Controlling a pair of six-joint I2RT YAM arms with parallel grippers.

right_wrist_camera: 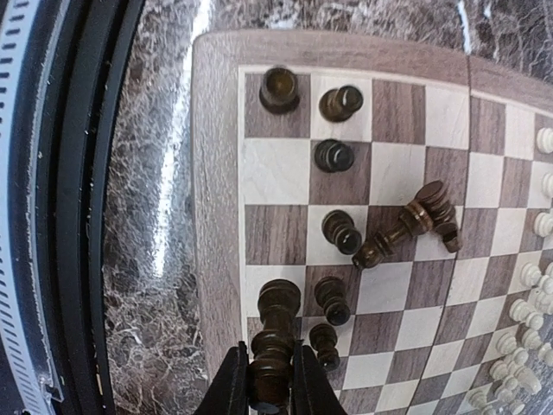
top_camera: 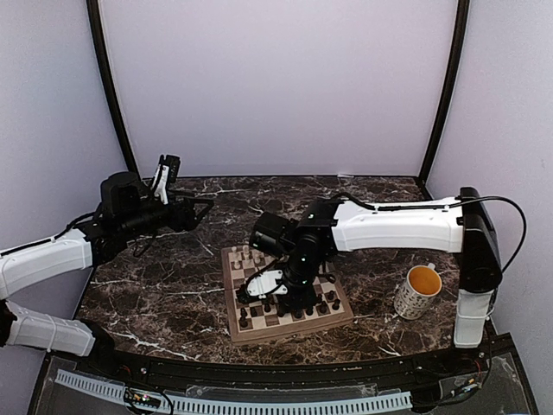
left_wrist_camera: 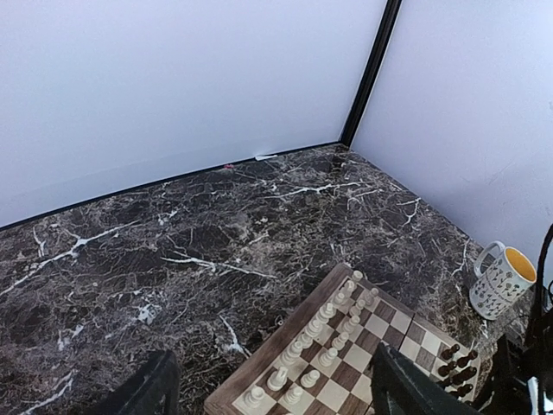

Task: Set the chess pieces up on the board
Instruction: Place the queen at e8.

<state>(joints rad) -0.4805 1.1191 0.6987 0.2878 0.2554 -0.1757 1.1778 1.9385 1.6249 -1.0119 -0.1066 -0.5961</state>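
Note:
The light edge-row square [top_camera: 284, 317] beside the standing pawns is free. My right gripper should carry the tall dark piece down onto it next.
The wooden board [top_camera: 294, 329] lies at the table's near centre. Cream pieces [top_camera: 246, 257] stand in two rows at its far end, as the left wrist view shows [left_wrist_camera: 328, 333]. Dark pieces [top_camera: 302, 307] are at the near end. In the right wrist view several dark pieces [right_wrist_camera: 333, 156] stand near the board's border [right_wrist_camera: 216, 173], and two or three lie toppled [right_wrist_camera: 406, 225]. My right gripper [right_wrist_camera: 263, 385] is shut on a tall dark piece [right_wrist_camera: 278, 328], whose base is over the edge row. It sits over the middle of the board's near side. My left gripper [left_wrist_camera: 272, 398] is open, empty and raised at the back left [top_camera: 164, 177].
A speckled mug [top_camera: 421, 290] with a yellow inside stands right of the board, also seen in the left wrist view [left_wrist_camera: 501, 277]. Dark marble table [top_camera: 164, 294] around the board. White walls enclose the back and sides. The table's black front rail [right_wrist_camera: 78, 216] runs close to the board's edge.

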